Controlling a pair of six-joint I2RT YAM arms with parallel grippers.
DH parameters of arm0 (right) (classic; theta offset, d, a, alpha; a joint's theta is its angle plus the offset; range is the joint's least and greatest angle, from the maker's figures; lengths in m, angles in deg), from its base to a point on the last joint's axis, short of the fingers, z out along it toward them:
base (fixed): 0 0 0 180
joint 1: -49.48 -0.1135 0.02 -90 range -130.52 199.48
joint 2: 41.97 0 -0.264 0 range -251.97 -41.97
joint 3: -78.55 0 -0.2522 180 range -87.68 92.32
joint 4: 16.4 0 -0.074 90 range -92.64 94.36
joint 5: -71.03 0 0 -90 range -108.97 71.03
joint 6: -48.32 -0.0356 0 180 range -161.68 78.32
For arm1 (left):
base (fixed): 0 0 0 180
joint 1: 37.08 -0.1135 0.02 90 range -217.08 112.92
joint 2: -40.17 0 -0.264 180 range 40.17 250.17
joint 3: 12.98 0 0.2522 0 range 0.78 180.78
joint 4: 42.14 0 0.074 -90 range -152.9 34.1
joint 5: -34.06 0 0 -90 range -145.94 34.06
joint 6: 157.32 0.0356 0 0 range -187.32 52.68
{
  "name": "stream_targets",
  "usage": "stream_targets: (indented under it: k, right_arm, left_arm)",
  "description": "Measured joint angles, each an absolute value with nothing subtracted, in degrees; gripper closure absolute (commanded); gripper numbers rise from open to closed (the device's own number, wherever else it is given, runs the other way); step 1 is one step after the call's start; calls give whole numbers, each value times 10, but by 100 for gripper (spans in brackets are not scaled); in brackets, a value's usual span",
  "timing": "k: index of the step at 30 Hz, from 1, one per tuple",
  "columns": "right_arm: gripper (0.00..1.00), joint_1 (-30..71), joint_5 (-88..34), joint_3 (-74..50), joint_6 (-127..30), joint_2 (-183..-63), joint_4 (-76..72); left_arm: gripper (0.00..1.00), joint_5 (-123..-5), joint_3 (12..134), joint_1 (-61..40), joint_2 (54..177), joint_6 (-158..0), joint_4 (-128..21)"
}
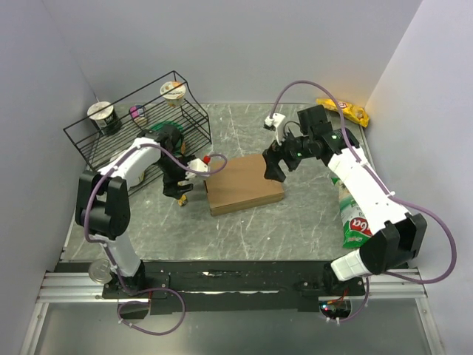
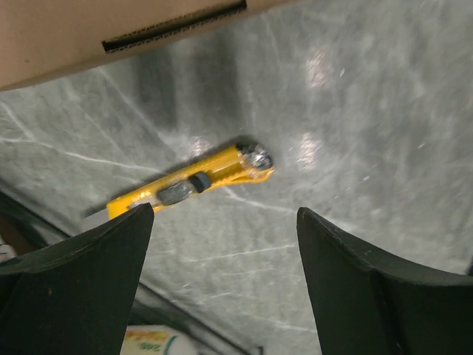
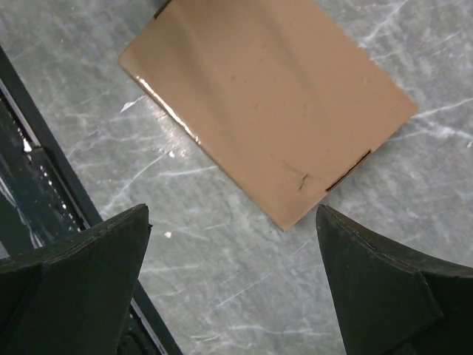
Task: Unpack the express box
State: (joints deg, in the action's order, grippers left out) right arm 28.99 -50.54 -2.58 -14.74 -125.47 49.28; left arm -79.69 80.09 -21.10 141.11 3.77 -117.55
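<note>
The left gripper moves down and turns to straddle the yellow body (image 2: pixel 131 200) beside the blade next, as the knife (image 2: pixel 196 183) lies below, slanted across its open fingers.
The express box (image 1: pixel 244 183) lies flat and closed in the middle of the table, plain brown cardboard; the left wrist view catches its edge (image 2: pixel 89 29), and the right wrist view its top (image 3: pixel 273 96). A yellow utility knife (image 2: pixel 196 183) lies on the table just left of the box. My left gripper (image 2: pixel 224 213) hovers over the knife, open, one fingertip overlapping the knife's end in view. In the top view it (image 1: pixel 181 194) sits at the box's left side. My right gripper (image 3: pixel 233 211) is open and empty above the box's right corner (image 1: pixel 272 171).
A black wire rack (image 1: pixel 140 118) with cups stands at the back left. A yellow snack bag (image 1: pixel 344 111) lies at the back right, and a green-and-white pouch (image 1: pixel 353 222) lies under the right arm. A small can (image 1: pixel 97 271) stands near the left base.
</note>
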Motion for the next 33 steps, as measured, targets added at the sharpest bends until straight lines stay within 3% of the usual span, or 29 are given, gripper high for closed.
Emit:
stream_targets:
  k: [6, 17, 20, 24, 30, 33]
  right_arm:
    - [0, 290, -505, -57, -142, -1218, 498]
    - [0, 290, -500, -69, -134, -1213, 502]
    - [0, 290, -498, -77, -133, -1213, 501]
    - [0, 290, -495, -86, -133, -1213, 503]
    - [0, 290, -487, -86, -132, -1213, 502]
    - [0, 290, -484, -86, -132, -1213, 502]
  left_arm:
    - [4, -758, 801, -211, 1433, 118, -1159]
    - [16, -713, 788, -214, 1505, 279, -1084]
    - [31, -706, 791, -217, 1517, 315, -1081]
    - [60, -688, 784, -218, 1517, 359, -1069]
    - [95, -671, 754, -216, 1501, 382, -1045]
    - [99, -675, 736, -215, 1487, 361, -1029]
